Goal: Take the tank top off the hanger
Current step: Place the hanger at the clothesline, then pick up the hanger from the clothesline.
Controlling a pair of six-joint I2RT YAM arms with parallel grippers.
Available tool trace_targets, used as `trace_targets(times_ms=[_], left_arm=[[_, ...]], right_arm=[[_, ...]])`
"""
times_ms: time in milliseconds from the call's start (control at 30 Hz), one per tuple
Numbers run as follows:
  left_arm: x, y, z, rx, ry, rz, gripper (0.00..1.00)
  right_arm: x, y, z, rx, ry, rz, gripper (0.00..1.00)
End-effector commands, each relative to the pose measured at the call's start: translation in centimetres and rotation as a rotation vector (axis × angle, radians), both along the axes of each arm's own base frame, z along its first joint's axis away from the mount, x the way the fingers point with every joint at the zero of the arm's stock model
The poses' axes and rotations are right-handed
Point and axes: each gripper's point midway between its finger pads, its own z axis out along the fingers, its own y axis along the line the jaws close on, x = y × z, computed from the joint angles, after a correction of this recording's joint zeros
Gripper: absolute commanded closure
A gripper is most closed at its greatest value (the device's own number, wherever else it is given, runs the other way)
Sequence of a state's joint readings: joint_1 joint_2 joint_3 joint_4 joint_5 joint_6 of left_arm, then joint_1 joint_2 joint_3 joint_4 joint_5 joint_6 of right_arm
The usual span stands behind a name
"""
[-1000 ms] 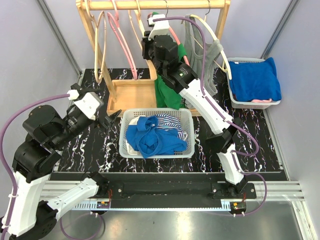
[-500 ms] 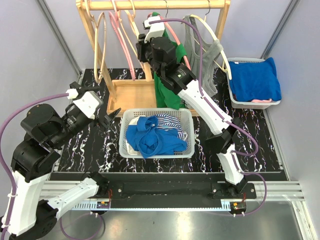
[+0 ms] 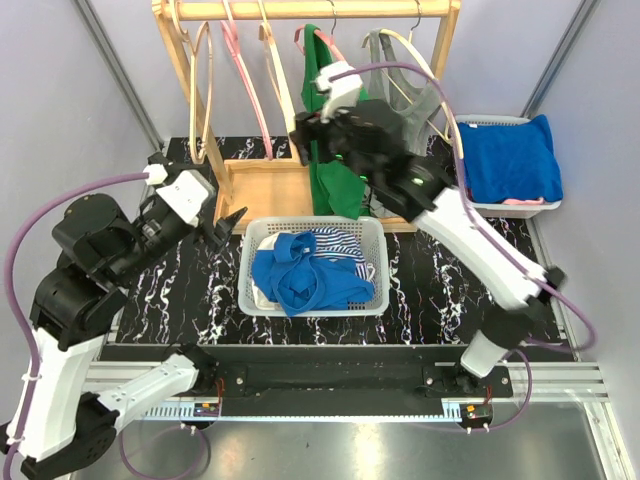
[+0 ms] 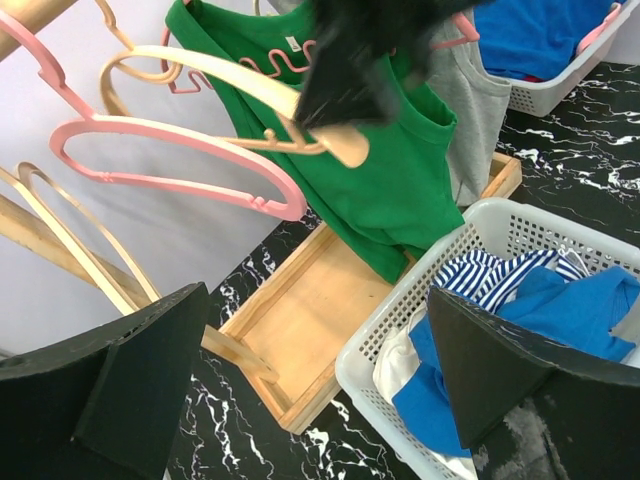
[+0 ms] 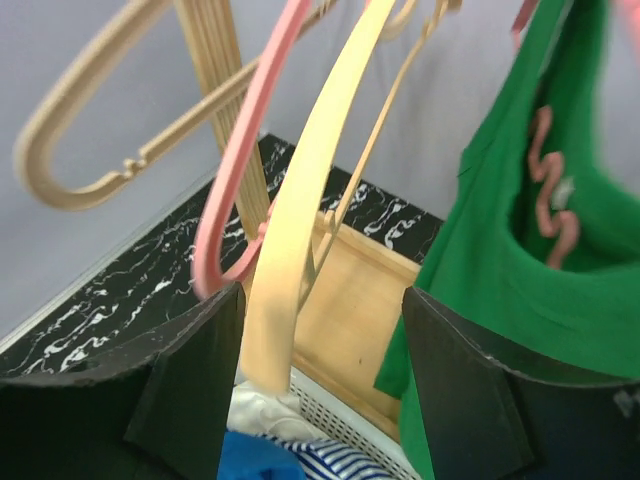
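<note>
I will move my right gripper off the empty hanger (image 5: 300,220) next and onto the pink hanger's arm (image 5: 627,28), which holds the green top to the right of my right gripper in the top view.
A green tank top (image 3: 335,150) hangs on a pink hanger (image 3: 305,40) from the wooden rail; it also shows in the left wrist view (image 4: 390,180) and the right wrist view (image 5: 540,280). A grey tank top (image 3: 400,110) hangs just right of it on a cream hanger. My right gripper (image 3: 303,140) is at the green top's left edge and open. In its own view (image 5: 322,330) an empty cream hanger (image 5: 300,220) runs down between the spread fingers, untouched by either. My left gripper (image 3: 225,225) (image 4: 320,400) is open and empty, left of the basket.
A white basket (image 3: 375,290) of blue, white and striped clothes stands in front of the rack. A grey basket (image 3: 500,208) with a blue cloth is at the right. Empty pink and cream hangers (image 3: 235,70) hang on the left of the rail above the wooden tray base (image 3: 265,190).
The right gripper has come down and away from the rail to the green top's left edge, and its jaws have opened. The right arm's elbow has swung right. The left arm barely moved.
</note>
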State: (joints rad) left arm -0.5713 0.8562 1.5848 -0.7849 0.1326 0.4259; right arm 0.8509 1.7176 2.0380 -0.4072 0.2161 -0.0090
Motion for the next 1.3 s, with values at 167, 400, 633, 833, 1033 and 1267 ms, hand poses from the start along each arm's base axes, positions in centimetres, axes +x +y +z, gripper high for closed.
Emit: trace_targets(times_ms=[167, 400, 633, 833, 1033, 1267], left_arm=[[3.5, -0.4, 2.7, -0.083, -0.016, 0.104, 0.01], [6.3, -0.3, 1.2, -0.099, 0.063, 0.216, 0.01], [4.4, -1.3, 0.5, -0.114, 0.074, 0.114, 0.01], [3.3, -1.6, -1.0, -0.104, 0.090, 0.063, 0.01], [3.0, -1.7, -1.1, -0.107, 0.088, 0.050, 0.01], [2.6, -1.7, -0.8, -0.113, 0.080, 0.036, 0.01]], right_arm=[[-5.5, -9.7, 12.4, 0.111, -0.305, -0.107, 0.29], [0.1, -11.4, 10.0, 0.052, -0.243, -0.197, 0.30], [2.6, -9.3, 9.1, 0.022, -0.221, -0.111, 0.30], [3.3, -8.5, 7.9, -0.029, -0.179, -0.084, 0.30], [3.7, -8.2, 6.9, -0.051, -0.164, -0.076, 0.33], [4.9, -7.7, 6.4, -0.075, -0.171, -0.076, 0.33]])
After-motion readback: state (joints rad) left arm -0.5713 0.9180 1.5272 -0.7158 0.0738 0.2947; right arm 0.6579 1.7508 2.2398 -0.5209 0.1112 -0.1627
